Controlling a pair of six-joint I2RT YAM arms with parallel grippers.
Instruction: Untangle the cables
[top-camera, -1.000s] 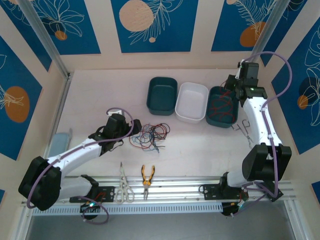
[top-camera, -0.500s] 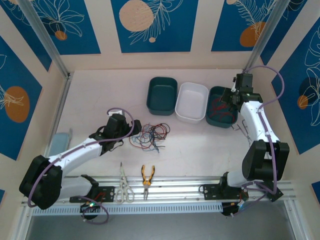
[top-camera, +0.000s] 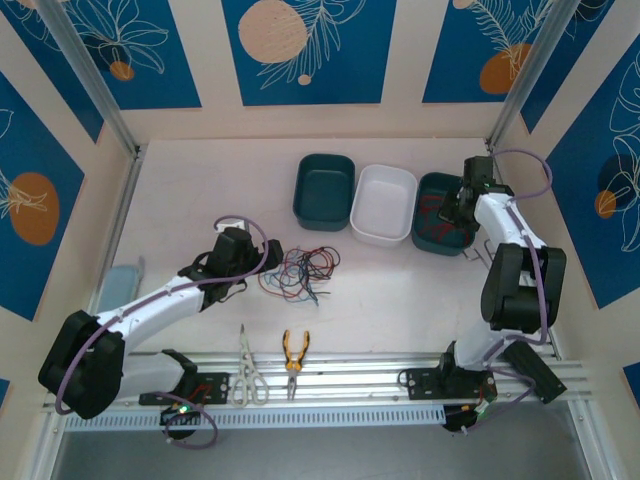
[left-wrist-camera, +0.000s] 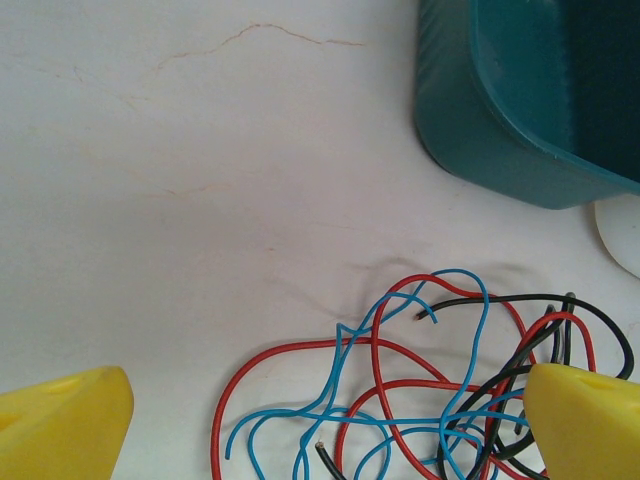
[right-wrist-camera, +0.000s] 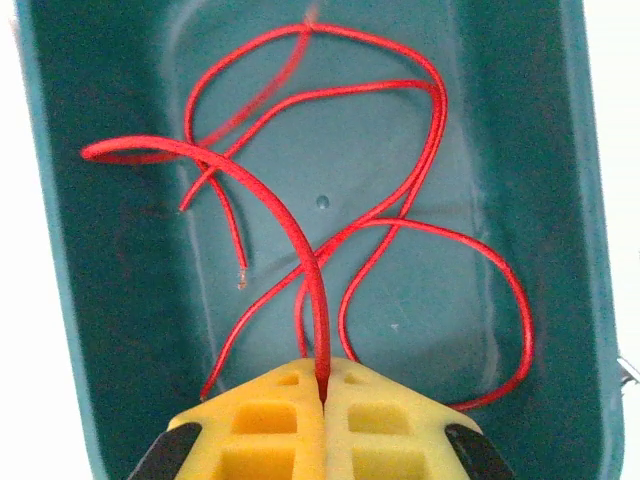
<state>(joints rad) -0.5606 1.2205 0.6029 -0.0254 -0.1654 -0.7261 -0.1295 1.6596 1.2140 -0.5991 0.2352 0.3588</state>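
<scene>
The bottom of the teal bin is below my right gripper and has only red cables on it. I will lower the gripper toward it and release this red cable there.
A small tangle of red, blue and black cables (top-camera: 300, 270) lies mid-table; in the left wrist view the same cables (left-wrist-camera: 420, 390) spread between my yellow fingers. My left gripper (top-camera: 248, 268) rests just left of the tangle, open, its jaws wide apart with nothing between them (left-wrist-camera: 330, 425). My right gripper (top-camera: 458, 205) hangs over the right teal bin (top-camera: 432, 240). It is shut on a red cable (right-wrist-camera: 300, 240) that arches up from the fingertips (right-wrist-camera: 323, 375). More red cables (right-wrist-camera: 440, 250) lie on that bin's floor.
An empty teal bin (top-camera: 324, 190) and a white bin (top-camera: 384, 203) stand left of the right one. Scissors (top-camera: 246, 368) and orange-handled pliers (top-camera: 294, 355) lie near the front rail. Metal forceps (top-camera: 490, 262) rest right of the bins.
The right arm has swung in and down, bringing its gripper lower over the right teal bin. The left arm and the tangle have not moved.
</scene>
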